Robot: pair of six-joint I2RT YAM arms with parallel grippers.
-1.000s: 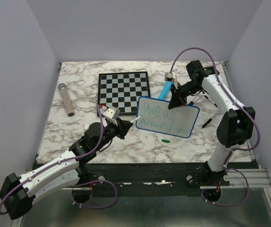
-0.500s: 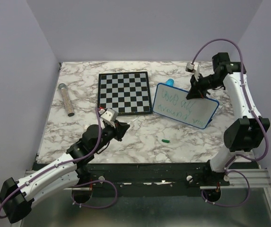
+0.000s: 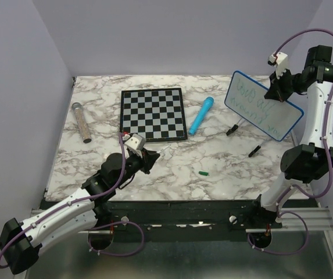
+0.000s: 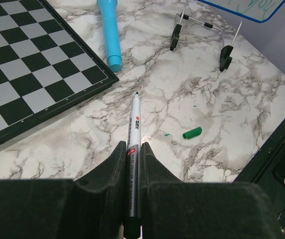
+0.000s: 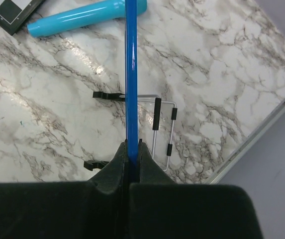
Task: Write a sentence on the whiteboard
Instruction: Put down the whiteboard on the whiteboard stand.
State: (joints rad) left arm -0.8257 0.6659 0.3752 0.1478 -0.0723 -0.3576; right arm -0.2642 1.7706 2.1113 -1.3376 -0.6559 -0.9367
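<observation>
My right gripper moves down and back next, seats the whiteboard (image 3: 263, 106) on the wire stand's black feet (image 3: 254, 151) below my gripper and releases it.
The whiteboard (image 3: 263, 106), white with a blue rim, hangs tilted in the air over the table's back right corner. My right gripper (image 3: 274, 90) is shut on its upper edge. The sentence (image 3: 253, 99) shows as green loopy letters in two rows on its face. In the right wrist view the board is edge-on, a blue strip (image 5: 131, 74) running up from my shut gripper (image 5: 133, 144). My left gripper (image 3: 149, 156) sits low near the table's middle front, shut on a white marker (image 4: 134, 124) that points forward from the gripper (image 4: 131, 147). A corner of the whiteboard (image 4: 241, 7) shows in the left wrist view.
A checkered board (image 3: 152, 114) lies at the back centre, with a light blue cylinder (image 3: 201, 115) beside it on the right. A wire stand with black feet (image 5: 162, 129) lies under the raised board. A green cap (image 3: 203, 172) lies in front, and a grey tube (image 3: 82, 122) at far left.
The right arm has carried the whiteboard up and to the back right, uncovering the wire stand. The left arm has barely moved.
</observation>
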